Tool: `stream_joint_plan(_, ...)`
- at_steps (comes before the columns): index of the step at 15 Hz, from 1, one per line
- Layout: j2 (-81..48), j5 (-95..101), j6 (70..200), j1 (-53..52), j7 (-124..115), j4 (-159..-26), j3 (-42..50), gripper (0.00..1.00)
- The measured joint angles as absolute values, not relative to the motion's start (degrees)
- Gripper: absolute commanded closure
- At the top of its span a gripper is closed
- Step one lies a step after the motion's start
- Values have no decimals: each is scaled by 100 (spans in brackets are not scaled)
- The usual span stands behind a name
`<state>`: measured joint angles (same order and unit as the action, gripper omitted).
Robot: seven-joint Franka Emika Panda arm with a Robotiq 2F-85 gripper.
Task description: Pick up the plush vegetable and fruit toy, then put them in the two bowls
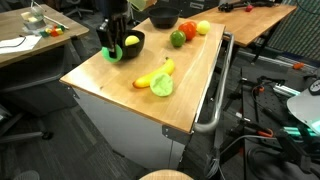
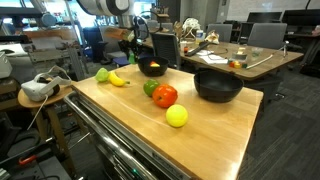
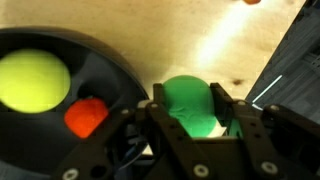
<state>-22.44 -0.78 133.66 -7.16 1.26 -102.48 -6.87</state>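
Note:
I will lift the ball (image 1: 113, 56) past the bowl's rim and across, then let it go inside, because the black bowl holding rounds is to its left in the wrist view.
In the wrist view my gripper (image 3: 190, 112) is shut on a bright green ball (image 3: 188, 100), one finger on each side of it, over the wood just beside a black bowl (image 3: 115, 75). That bowl holds a yellow round (image 3: 35, 82) and a red-orange round (image 3: 87, 117). In an exterior view the gripper (image 1: 112, 48) and green ball (image 1: 113, 56) are at the table's corner next to this bowl (image 1: 136, 38). The other black bowl (image 2: 217, 86) stands farther along. Loose on the table lie a banana (image 1: 162, 71), a pale green cabbage (image 1: 162, 86), and red (image 2: 165, 97), green (image 2: 150, 88) and yellow (image 2: 177, 116) rounds.
The wooden table (image 1: 120, 85) has a metal rail (image 1: 212, 100) along one side and its edge close to the gripper. Desks with clutter (image 2: 240, 60) and chairs stand around it, and a headset (image 2: 38, 88) lies on a side stand.

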Motion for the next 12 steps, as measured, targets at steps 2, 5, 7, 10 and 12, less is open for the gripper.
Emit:
stream_joint_plan(2, -1958, 197, 13626, -704, 124, -10245, -519, 77)
stream_joint_plan(5, -1567, 531, 13837, -637, 141, -10244, -305, 77)
stream_joint_plan(7, -1466, 525, 13851, -502, 249, -10239, -278, 77)
stream_joint_plan(10, -1540, 421, 13809, -286, 501, -10241, -264, 77)
stream_joint_plan(12, -1683, 159, 13688, -148, 824, -10243, -272, 27)
